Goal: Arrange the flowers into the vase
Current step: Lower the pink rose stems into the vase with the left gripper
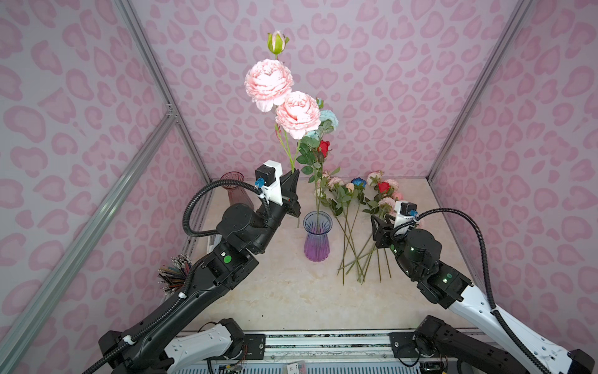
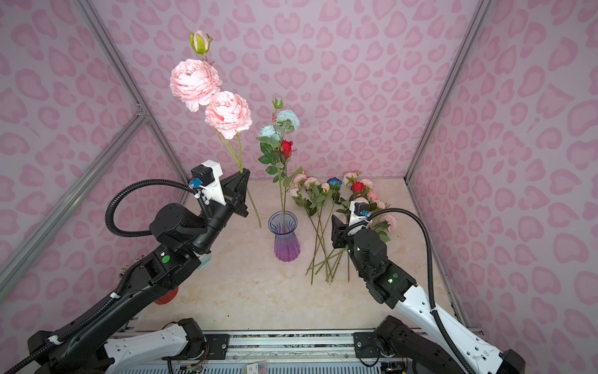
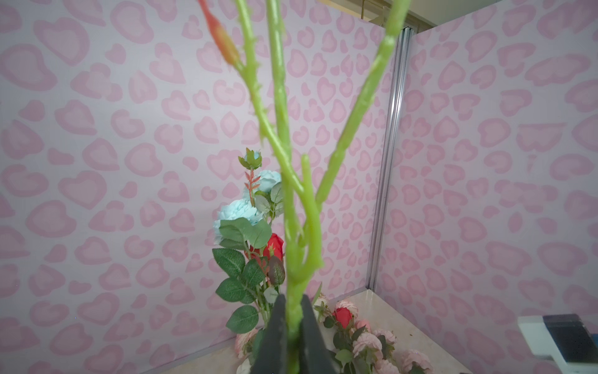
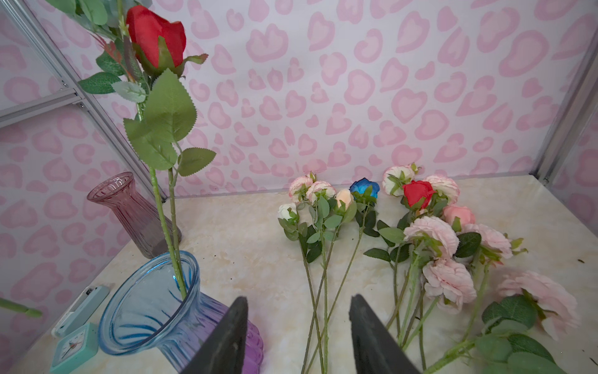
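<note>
The left gripper moves over the blue-and-purple vase's opening [image 1: 317,221] and down to release the branch's stem next. The vase's opening sits below the gripper, toward the loose flowers.
A blue-and-purple glass vase [image 1: 317,236] [image 2: 284,238] [image 4: 152,311] stands mid-table, holding a red rose [image 1: 324,147] and light blue flowers [image 2: 288,118]. My left gripper [image 1: 293,176] [image 2: 246,173] [image 3: 294,304] is raised to the left of the vase and shut on the green stem [image 3: 293,226] of a tall branch with two pink peonies [image 1: 268,84] and a bud. The stem's lower end [image 2: 255,210] hangs below the fingers, beside the vase. My right gripper [image 1: 375,223] [image 4: 297,298] is open and empty, low over the stems of the loose flowers [image 1: 356,194] [image 4: 420,226] lying to the right of the vase.
An empty pink vase [image 1: 234,191] [image 4: 129,210] stands at the back left corner. A bundle of pencils [image 1: 174,275] and a teal clock [image 4: 76,346] sit along the left edge. Patterned walls with metal posts close in the table on three sides.
</note>
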